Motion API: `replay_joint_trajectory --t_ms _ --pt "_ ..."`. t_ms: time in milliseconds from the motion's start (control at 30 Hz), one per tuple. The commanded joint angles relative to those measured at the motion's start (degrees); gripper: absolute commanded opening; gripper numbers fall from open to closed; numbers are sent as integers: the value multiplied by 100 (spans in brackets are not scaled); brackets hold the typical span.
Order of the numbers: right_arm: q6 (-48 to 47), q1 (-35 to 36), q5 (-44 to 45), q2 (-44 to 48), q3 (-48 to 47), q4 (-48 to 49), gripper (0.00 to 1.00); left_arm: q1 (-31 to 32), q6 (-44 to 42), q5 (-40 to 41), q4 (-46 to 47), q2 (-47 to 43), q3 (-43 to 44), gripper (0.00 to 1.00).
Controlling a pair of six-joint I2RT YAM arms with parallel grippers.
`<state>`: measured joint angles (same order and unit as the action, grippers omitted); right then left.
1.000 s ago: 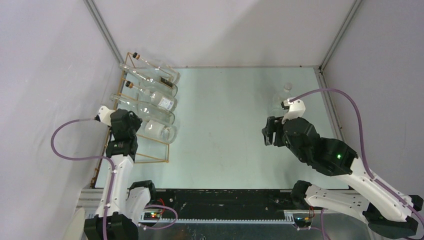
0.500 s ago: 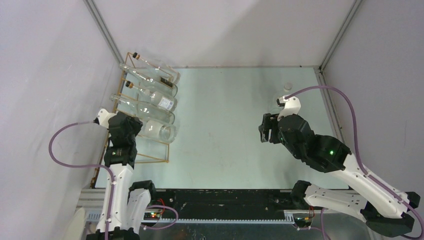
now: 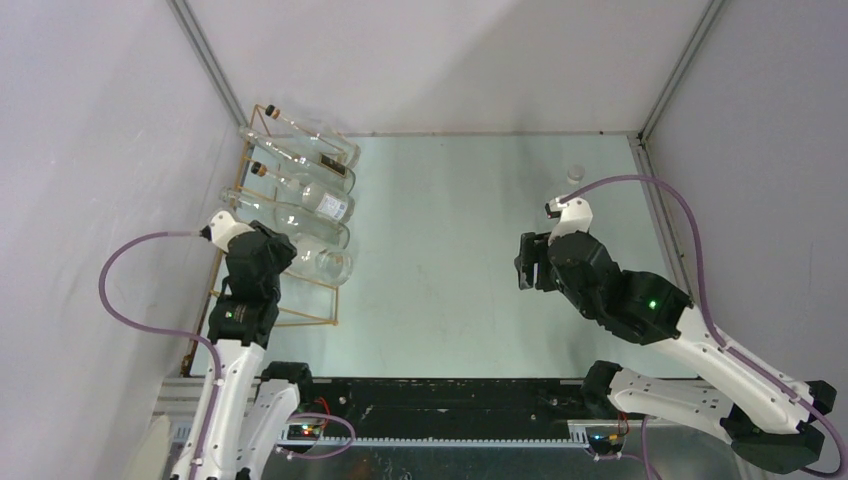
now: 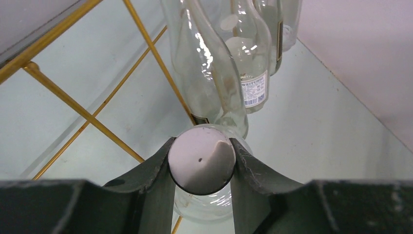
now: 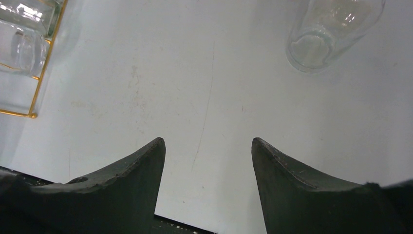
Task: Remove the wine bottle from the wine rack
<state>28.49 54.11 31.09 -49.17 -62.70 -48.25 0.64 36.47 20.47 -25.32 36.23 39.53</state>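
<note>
The bare middle tabletop is to the right in the top view, so my left gripper should carry the wine bottle there, stand it upright and release.
The gold wire wine rack (image 3: 310, 323) stands at the table's left edge with several clear bottles lying across it. My left gripper (image 3: 272, 254) is shut on the white-capped neck of the nearest wine bottle (image 3: 322, 263). In the left wrist view the jaws clamp both sides of the round cap (image 4: 201, 158), with the bottle's glass (image 4: 204, 207) below and gold rods of the rack (image 4: 92, 119) beside it. My right gripper (image 3: 530, 262) hangs open and empty over the table's right middle; in the right wrist view the right gripper (image 5: 208, 151) has only bare tabletop between its fingers.
Other bottles (image 3: 310, 195) fill the rack's far slots, close beside the held one (image 4: 243, 73). One clear bottle (image 3: 572, 178) stands upright at the far right, behind the right arm; its base shows in the right wrist view (image 5: 331, 29). Grey walls close in on both sides.
My left wrist has shifted a little right and toward the near edge, still holding the bottle's neck. My right gripper has drifted slightly left.
</note>
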Motion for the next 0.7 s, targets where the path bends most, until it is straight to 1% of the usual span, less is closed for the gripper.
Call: replay_joint_trajectory --t_ms 0,67,333,433,567,667 --pt "45 -27 7 56 72 173 69 347 -554 912 294 -181 540 0" --pt "22 -27 66 73 73 139 68 538 -615 1053 320 -104 621 0" --pt "-150 -87 334 404 73 105 69 1712 -1077 1885 495 338 1041 0" --pt "-178 -163 353 486 72 22 69 1970 -1212 2115 579 459 1153 0" --pt "-216 -254 402 558 73 -54 69 2314 -1297 2270 650 641 1273 0" --pt "-299 -329 457 672 71 -53 69 2766 -1315 2425 714 814 1340 0"
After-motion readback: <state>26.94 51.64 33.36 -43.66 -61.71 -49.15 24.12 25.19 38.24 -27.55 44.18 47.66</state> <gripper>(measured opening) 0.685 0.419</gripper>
